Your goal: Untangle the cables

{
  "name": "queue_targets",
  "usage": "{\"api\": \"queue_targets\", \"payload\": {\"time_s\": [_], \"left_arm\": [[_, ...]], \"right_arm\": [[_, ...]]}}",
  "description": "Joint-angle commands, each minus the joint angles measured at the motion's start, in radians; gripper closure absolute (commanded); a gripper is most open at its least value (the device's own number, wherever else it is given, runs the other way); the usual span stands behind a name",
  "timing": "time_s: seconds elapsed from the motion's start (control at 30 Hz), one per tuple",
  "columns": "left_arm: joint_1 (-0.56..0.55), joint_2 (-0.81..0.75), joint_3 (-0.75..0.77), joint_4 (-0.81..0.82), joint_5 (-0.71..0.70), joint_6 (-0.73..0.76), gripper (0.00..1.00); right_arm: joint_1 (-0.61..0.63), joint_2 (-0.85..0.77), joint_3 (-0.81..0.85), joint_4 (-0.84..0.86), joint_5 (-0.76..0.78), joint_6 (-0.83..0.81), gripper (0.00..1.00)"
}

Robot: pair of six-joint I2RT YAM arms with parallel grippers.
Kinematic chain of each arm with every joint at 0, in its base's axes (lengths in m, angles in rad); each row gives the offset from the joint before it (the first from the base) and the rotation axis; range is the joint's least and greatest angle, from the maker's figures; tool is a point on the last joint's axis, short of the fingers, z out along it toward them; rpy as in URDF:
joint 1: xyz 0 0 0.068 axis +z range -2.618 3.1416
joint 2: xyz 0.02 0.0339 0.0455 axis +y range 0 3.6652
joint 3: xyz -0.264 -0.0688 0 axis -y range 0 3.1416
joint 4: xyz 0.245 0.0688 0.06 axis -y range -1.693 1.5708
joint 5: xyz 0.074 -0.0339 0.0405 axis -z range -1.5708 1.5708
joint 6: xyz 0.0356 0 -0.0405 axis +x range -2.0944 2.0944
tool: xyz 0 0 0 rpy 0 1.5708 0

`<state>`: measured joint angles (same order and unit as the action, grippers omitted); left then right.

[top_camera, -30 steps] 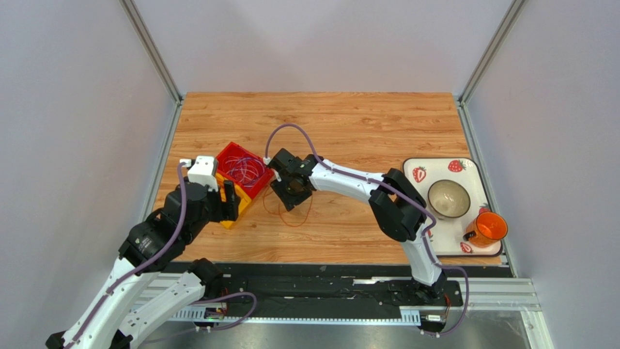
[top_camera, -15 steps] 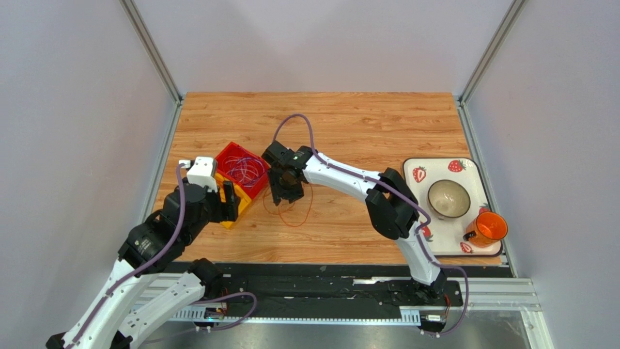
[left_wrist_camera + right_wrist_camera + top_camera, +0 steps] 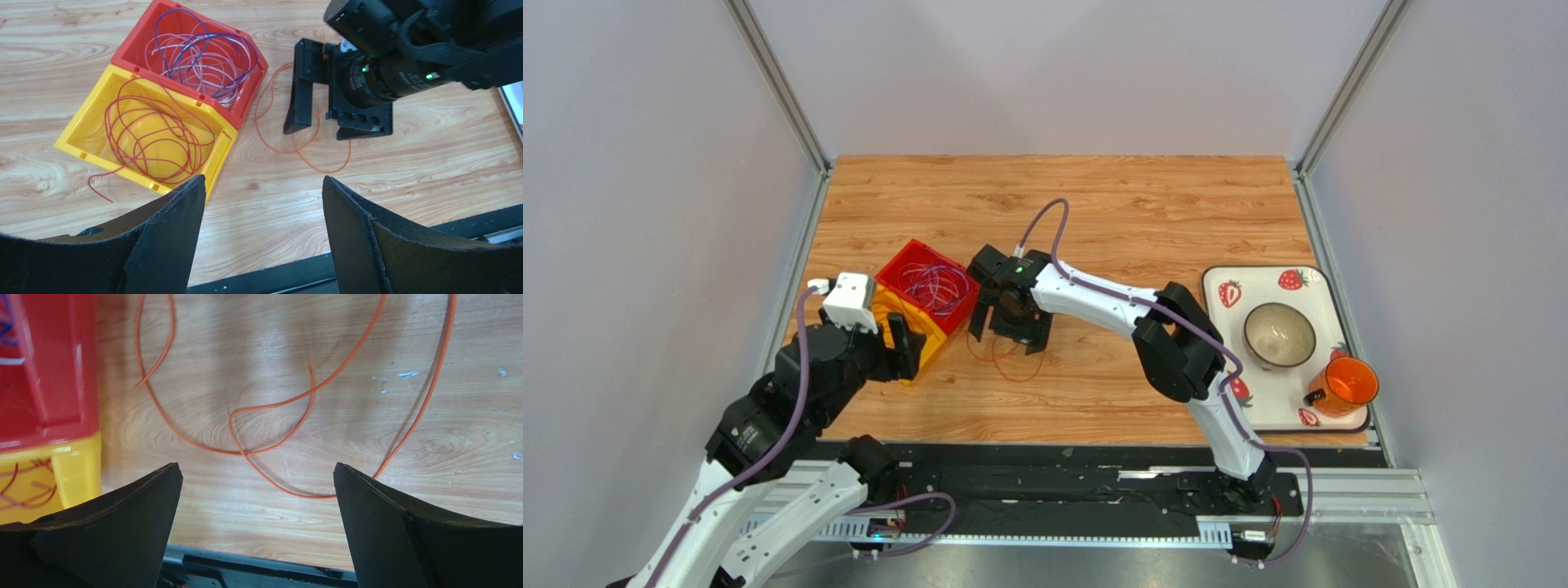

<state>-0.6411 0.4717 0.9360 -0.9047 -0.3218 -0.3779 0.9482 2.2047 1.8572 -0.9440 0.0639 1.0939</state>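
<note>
Next, my right gripper lowers to the orange cable where its loose end farther from the bins crosses another part of the cable. Both parts meet there.
An orange cable [image 3: 230,452] lies in loose loops on the wooden table, right of the bins [image 3: 1011,375]. My right gripper [image 3: 256,468] hovers open just above it, nothing between its fingers [image 3: 1010,328]. Purple and pale cables [image 3: 202,55] are coiled in the red bin [image 3: 906,263]. A dark red cable [image 3: 153,128] fills the yellow bin [image 3: 73,144], with one end trailing out over its near wall. My left gripper [image 3: 263,184] is open and empty, near the yellow bin's front corner [image 3: 897,355].
A strawberry-patterned tray [image 3: 1308,279] at the right table edge holds a pale bowl [image 3: 1279,335] and an orange cup [image 3: 1347,384]. Metal frame rails run along both table sides. The black mounting rail borders the near edge.
My right gripper's jaws have spread wide, and the orange cable now lies loose on the table under them. My left arm has drawn back a little toward the near left.
</note>
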Motion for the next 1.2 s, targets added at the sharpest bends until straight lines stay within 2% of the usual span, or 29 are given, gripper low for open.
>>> {"api": "queue_targets", "payload": {"time_s": [0.0, 0.13, 0.37, 0.47, 0.57, 0.67, 0.7, 0.77, 0.8, 0.87, 1.17], "left_arm": [[-0.005, -0.025, -0.009, 0.041, 0.033, 0.025, 0.22], [-0.005, -0.045, -0.011, 0.044, 0.05, 0.027, 0.23], [-0.003, -0.082, -0.019, 0.05, 0.066, 0.03, 0.23], [-0.003, -0.093, -0.02, 0.052, 0.064, 0.03, 0.24], [-0.005, -0.102, -0.022, 0.052, 0.063, 0.03, 0.24], [-0.005, -0.113, -0.022, 0.052, 0.056, 0.028, 0.24], [-0.003, -0.117, -0.023, 0.052, 0.055, 0.028, 0.24], [-0.005, -0.119, -0.023, 0.05, 0.052, 0.027, 0.24], [-0.005, -0.12, -0.023, 0.05, 0.05, 0.028, 0.24], [-0.005, -0.12, -0.023, 0.05, 0.049, 0.027, 0.24], [-0.003, -0.117, -0.023, 0.046, 0.035, 0.023, 0.24]], "right_arm": [[0.011, 0.047, 0.023, -0.022, 0.083, 0.144, 0.0], [0.035, 0.101, 0.121, -0.101, 0.2, 0.178, 0.02], [0.047, 0.188, 0.223, -0.156, 0.234, 0.199, 0.13], [0.057, 0.219, 0.247, -0.183, 0.254, 0.19, 0.23], [0.06, 0.233, 0.223, -0.2, 0.244, 0.192, 0.36], [0.069, 0.234, 0.188, -0.176, 0.226, 0.192, 0.58], [0.07, 0.233, 0.165, -0.17, 0.22, 0.192, 0.69], [0.07, 0.23, 0.146, -0.161, 0.218, 0.189, 0.78], [0.07, 0.227, 0.126, -0.157, 0.224, 0.181, 0.88], [0.067, 0.219, 0.106, -0.156, 0.232, 0.178, 1.0], [0.049, 0.074, -0.058, -0.069, 0.309, 0.081, 1.0]]}}
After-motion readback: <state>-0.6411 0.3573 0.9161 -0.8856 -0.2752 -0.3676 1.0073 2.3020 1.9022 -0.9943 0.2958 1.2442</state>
